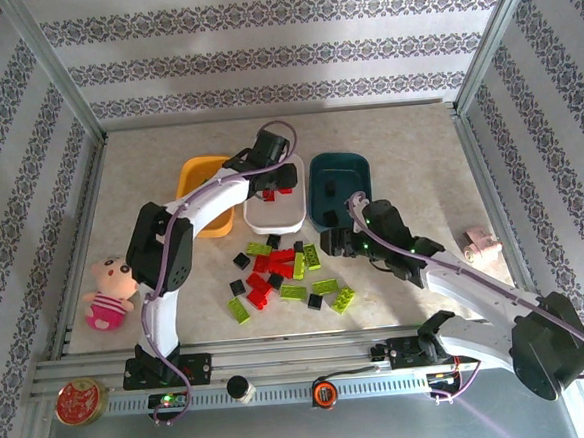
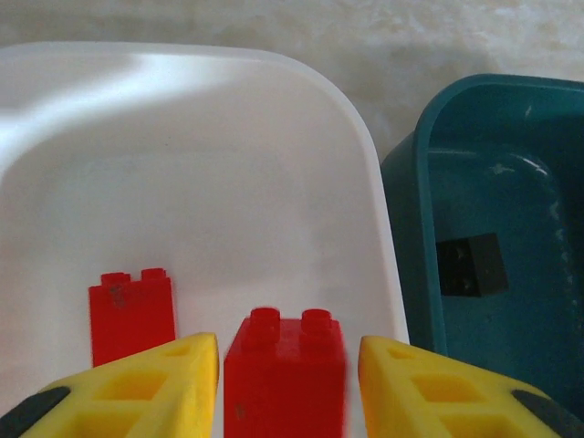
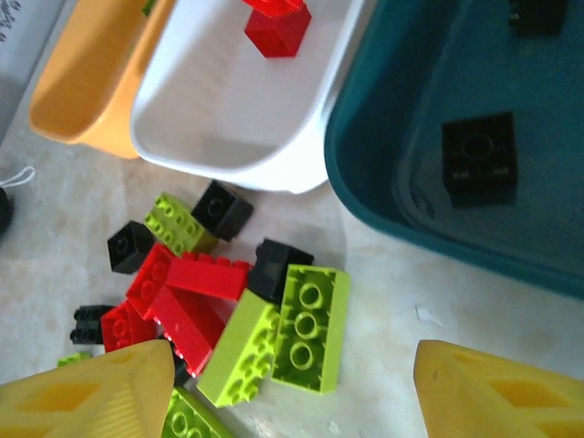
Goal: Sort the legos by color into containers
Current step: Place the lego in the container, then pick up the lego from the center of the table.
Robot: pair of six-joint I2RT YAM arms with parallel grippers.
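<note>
The upturned lime brick (image 1: 311, 257) (image 3: 310, 324) is beside the pile's edge, and my right gripper needs to come down onto it.
My left gripper (image 2: 287, 347) hangs over the white tray (image 2: 228, 164), open. A blurred red brick (image 2: 287, 383) sits between its yellow fingers with a gap on each side. Another red brick (image 2: 132, 315) lies in that tray. A black brick (image 2: 470, 265) rests in the teal tray (image 2: 511, 182). My right gripper (image 3: 292, 365) is open above the loose pile (image 1: 281, 275), over an upturned lime brick (image 3: 310, 324) beside a second lime brick (image 3: 239, 356), red bricks (image 3: 205, 274) and a black one (image 3: 278, 265). The orange-yellow tray (image 1: 201, 180) stands left of the white one.
A pink-and-cream doll (image 1: 109, 290) lies at the left edge and a round red tin (image 1: 77, 401) sits on the front rail. A small pink object (image 1: 482, 244) rests at the right. Metal frame posts and patterned walls close in the table.
</note>
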